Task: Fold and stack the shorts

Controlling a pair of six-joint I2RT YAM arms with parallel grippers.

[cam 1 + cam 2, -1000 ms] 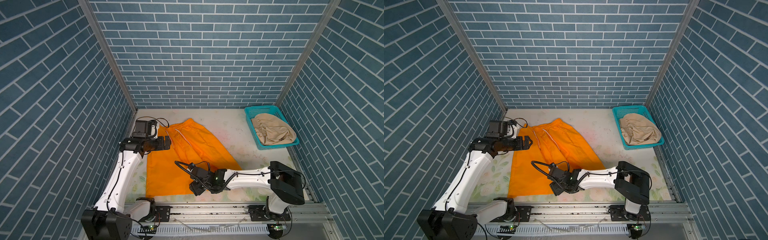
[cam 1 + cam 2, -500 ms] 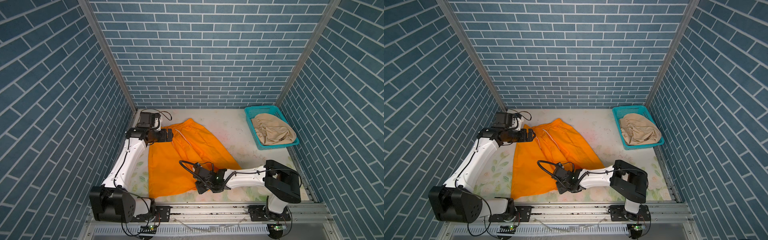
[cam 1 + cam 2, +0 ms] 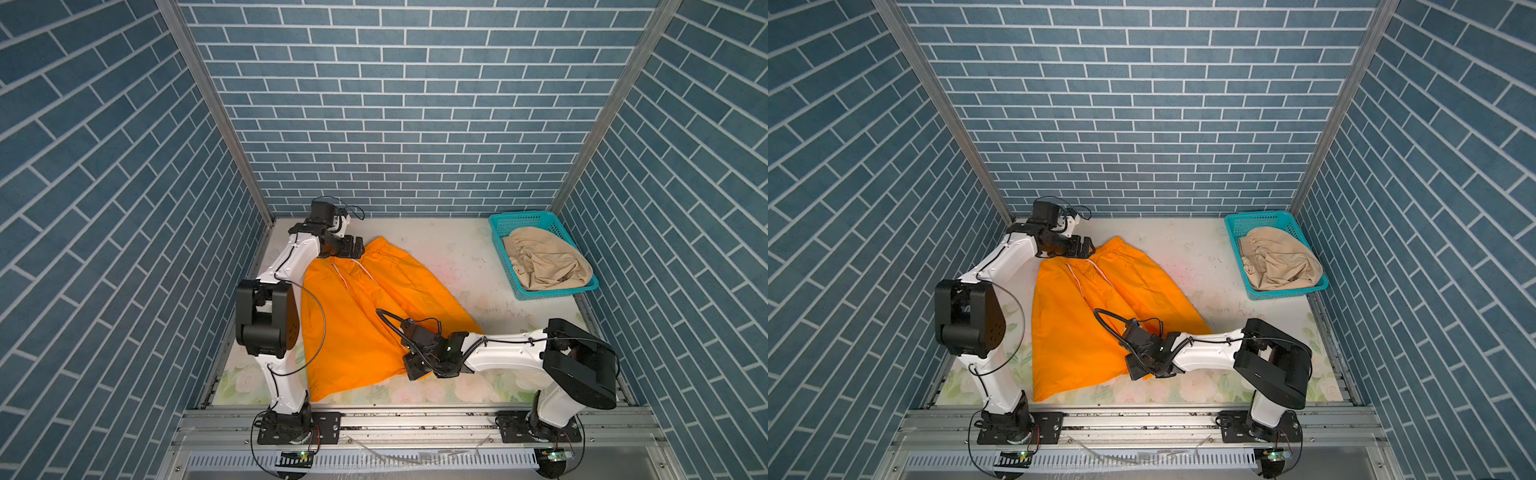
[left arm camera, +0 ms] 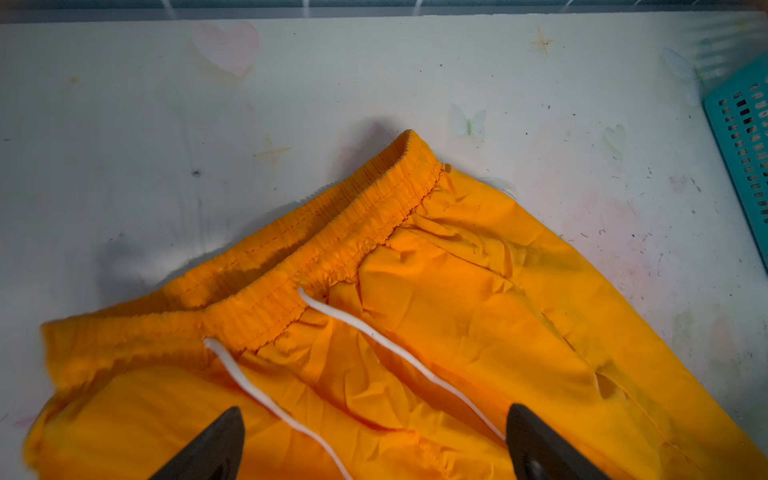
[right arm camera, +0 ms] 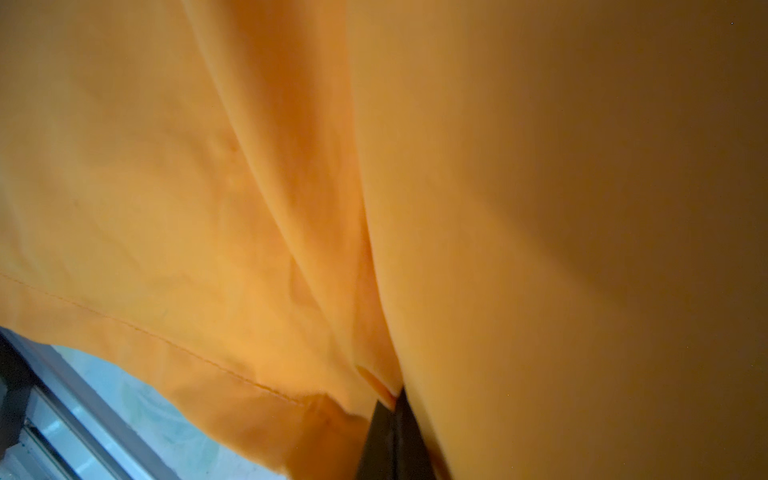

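The shorts lie at an angle, so next my right gripper will drag their pinched hem outward, toward the basket, onto bare table and release it.
The orange shorts (image 3: 365, 324) (image 3: 1084, 320) lie spread flat on the table, waistband (image 4: 332, 249) toward the back wall, with a white drawstring (image 4: 357, 325) trailing over the front. My left gripper (image 3: 356, 248) (image 3: 1087, 246) (image 4: 374, 419) hovers open above the cloth just below the waistband, holding nothing. At the near hem between the two legs, my right gripper (image 3: 415, 369) (image 3: 1138, 370) (image 5: 397, 401) is shut on the orange shorts. In the right wrist view, orange cloth bunches at the closed fingers (image 5: 386, 440). The beige shorts (image 3: 544, 266) (image 3: 1281, 262) lie crumpled in the basket.
A teal perforated basket (image 3: 521, 216) (image 3: 1258, 217) stands at the back right corner. Blue brick walls close in three sides. A metal rail (image 3: 415, 415) runs along the front edge. The bare floral table (image 3: 453, 253) lies between the orange shorts and the basket.
My right gripper has closed on the near hem and drawn it slightly right. The left arm has swung toward the back, over the waistband, still open.
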